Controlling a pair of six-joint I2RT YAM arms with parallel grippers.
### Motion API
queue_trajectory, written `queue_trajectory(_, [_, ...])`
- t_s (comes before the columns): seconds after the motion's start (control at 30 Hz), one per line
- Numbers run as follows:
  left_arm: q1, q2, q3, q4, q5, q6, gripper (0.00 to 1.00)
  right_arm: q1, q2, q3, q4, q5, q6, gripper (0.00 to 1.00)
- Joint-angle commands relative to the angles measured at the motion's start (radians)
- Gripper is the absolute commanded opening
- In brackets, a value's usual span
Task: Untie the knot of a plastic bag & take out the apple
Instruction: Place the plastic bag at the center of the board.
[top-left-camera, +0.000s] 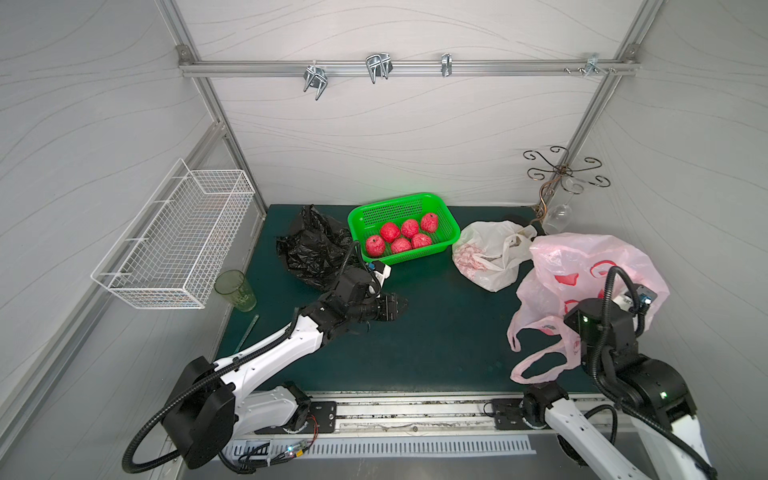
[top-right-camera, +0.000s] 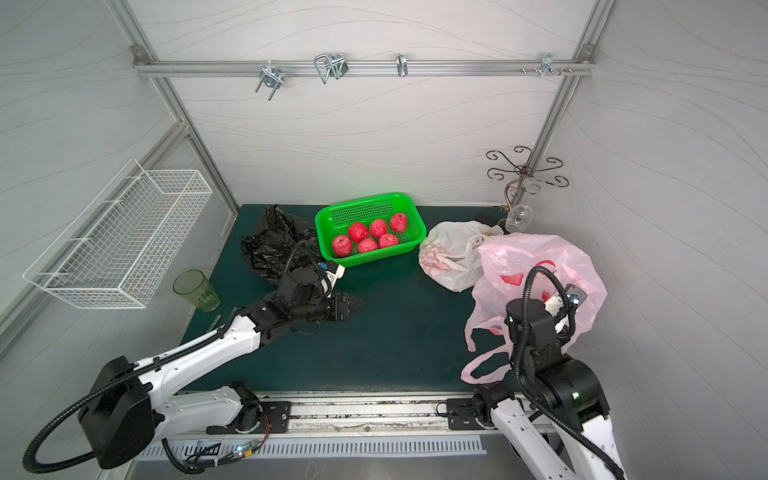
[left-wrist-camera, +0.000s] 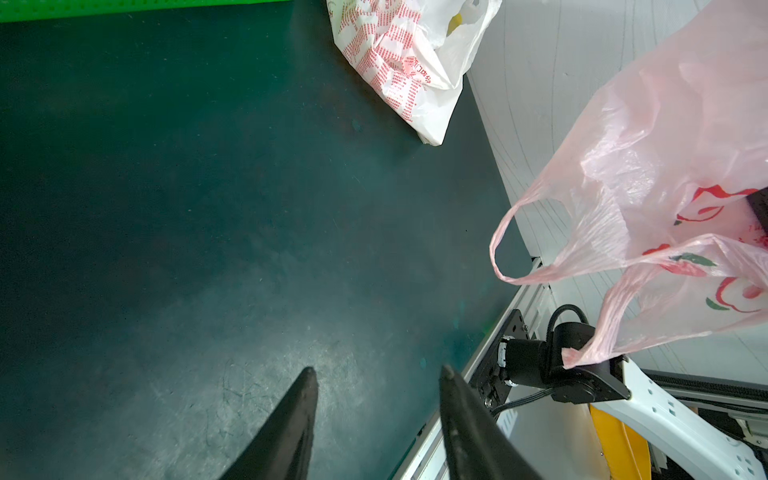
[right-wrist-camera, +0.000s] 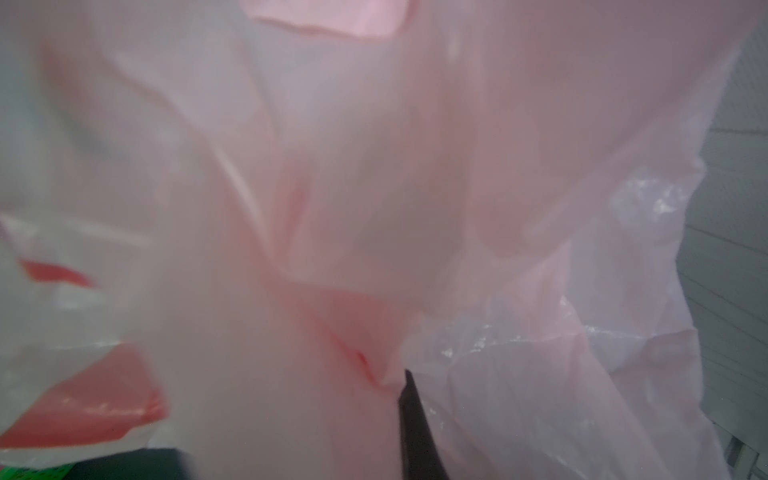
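Next, my right gripper lowers the fold onto the bare mat (top-left-camera: 500, 312) beside the white bag below it and releases, since the handle loops dangle apart.
A pink plastic bag (top-left-camera: 582, 266) (top-right-camera: 536, 253) with red print hangs above the mat's right edge. My right gripper (right-wrist-camera: 399, 376) is shut on a fold of it, and the film fills the right wrist view. Only one dark finger (right-wrist-camera: 413, 419) shows. The bag's two handle loops (top-left-camera: 536, 361) dangle loose and apart, with no knot visible. I cannot tell what is inside the bag. Several red apples (top-left-camera: 390, 231) lie in the green basket (top-left-camera: 415, 201). My left gripper (top-left-camera: 401, 305) (left-wrist-camera: 378, 370) stands open and empty, low over the mat's middle.
A crumpled black bag (top-left-camera: 311, 245) lies left of the basket. A white bag (top-left-camera: 490, 253) with red print lies right of it. A green cup (top-left-camera: 235, 291) stands at the mat's left edge below a white wire basket (top-left-camera: 174, 241). A wine glass (top-left-camera: 559, 214) hangs in the back right corner.
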Motion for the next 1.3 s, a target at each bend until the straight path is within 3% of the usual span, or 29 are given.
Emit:
queue_trajectory(0.0, [0.001,-0.032,-0.006,0.023,0.011,-0.011,0.5,-0.005,0.051,-0.044,0.052,0.14,0.021,0.04])
queue_trajectory(0.17, [0.0,-0.054,-0.015,0.009,0.016,-0.008,0.5,-0.131,0.204,-0.077,0.149,0.175,-0.01,0.07])
queue_trajectory(0.43, [0.001,-0.098,-0.051,0.034,0.036,-0.031,0.51,-0.302,0.559,-0.008,0.09,0.036,0.165,0.07])
queue_trajectory(0.63, [0.0,-0.111,-0.072,0.053,0.071,-0.048,0.51,-0.37,0.847,0.015,0.068,-0.085,0.277,0.0])
queue_trajectory(0.83, [0.001,-0.144,-0.087,0.029,0.059,-0.04,0.51,-0.453,0.881,-0.131,0.328,-0.353,0.209,0.0])
queue_trajectory(0.93, [0.001,-0.151,-0.088,0.021,0.051,-0.035,0.52,-0.506,0.92,-0.155,0.399,-0.471,0.182,0.07])
queue_trajectory(1.1, [0.004,-0.148,-0.086,0.018,0.048,-0.034,0.53,-0.535,1.057,-0.084,0.335,-0.503,0.174,0.12])
queue_trajectory(1.23, [0.008,-0.14,-0.071,-0.002,0.044,-0.026,0.53,-0.534,1.066,-0.063,0.316,-0.506,0.169,0.19])
queue_trajectory(1.27, [0.008,-0.137,-0.065,-0.01,0.041,-0.023,0.53,-0.534,1.04,-0.068,0.318,-0.504,0.166,0.28])
